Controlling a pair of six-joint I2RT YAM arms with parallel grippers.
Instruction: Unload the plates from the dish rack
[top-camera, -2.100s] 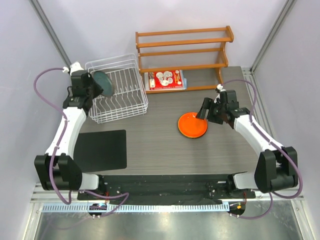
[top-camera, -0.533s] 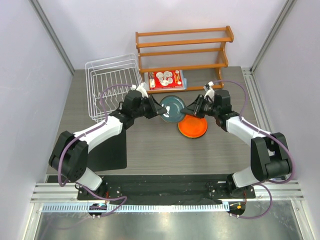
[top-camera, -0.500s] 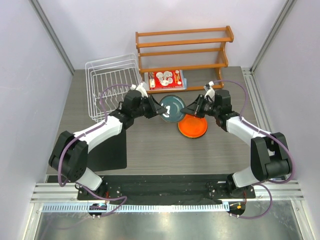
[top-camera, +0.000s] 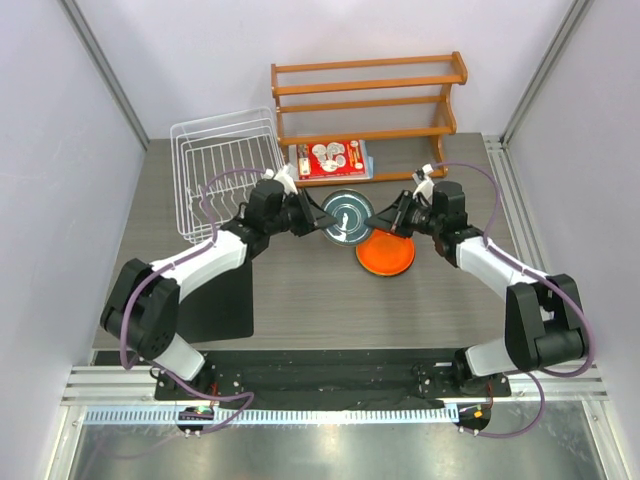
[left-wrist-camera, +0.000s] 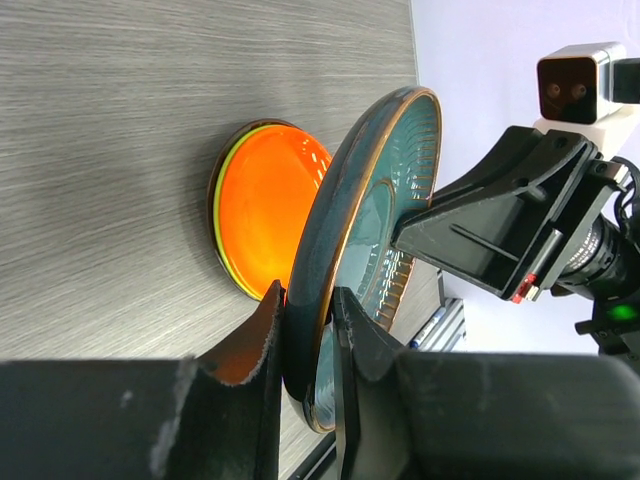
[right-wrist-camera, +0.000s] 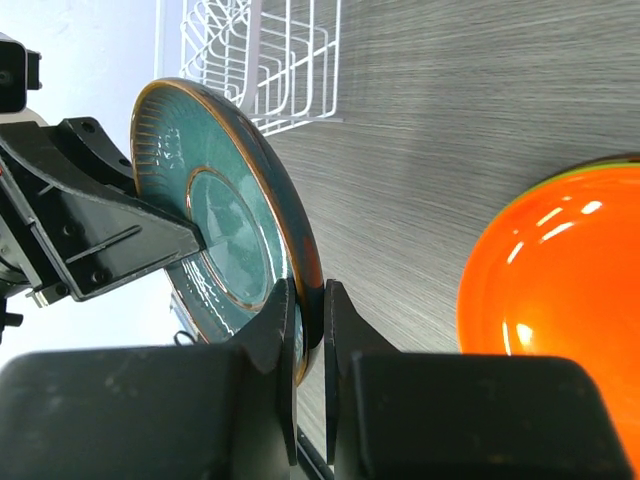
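The teal plate (top-camera: 347, 217) goes in my right gripper to the right in the top view and down onto the orange plate's top next. The orange plate's top lies flat and bare.
The dark teal plate (top-camera: 347, 217) hangs on edge above the table's middle, held from both sides. My left gripper (top-camera: 318, 222) is shut on its left rim (left-wrist-camera: 370, 200), and my right gripper (top-camera: 378, 222) is shut on its right rim (right-wrist-camera: 215, 200). In the wrist views each pair of fingertips pinches the rim: left gripper (left-wrist-camera: 308, 310), right gripper (right-wrist-camera: 310, 310). Just below and to the right, the orange plate (top-camera: 388, 254) lies flat on the table, stacked on a dark brown plate whose rim (left-wrist-camera: 218, 200) shows. The white wire dish rack (top-camera: 225, 165) at the back left shows no plates.
An orange-brown wooden shelf (top-camera: 368, 100) stands at the back. A red-and-white packet (top-camera: 333, 160) lies in the bottom of it, just behind the teal plate. A black mat (top-camera: 205, 300) lies at the near left, under the left arm.
My left arm carried the teal plate from the rack to the table's middle. My right gripper left the orange plate, met the teal plate and shut on its rim.
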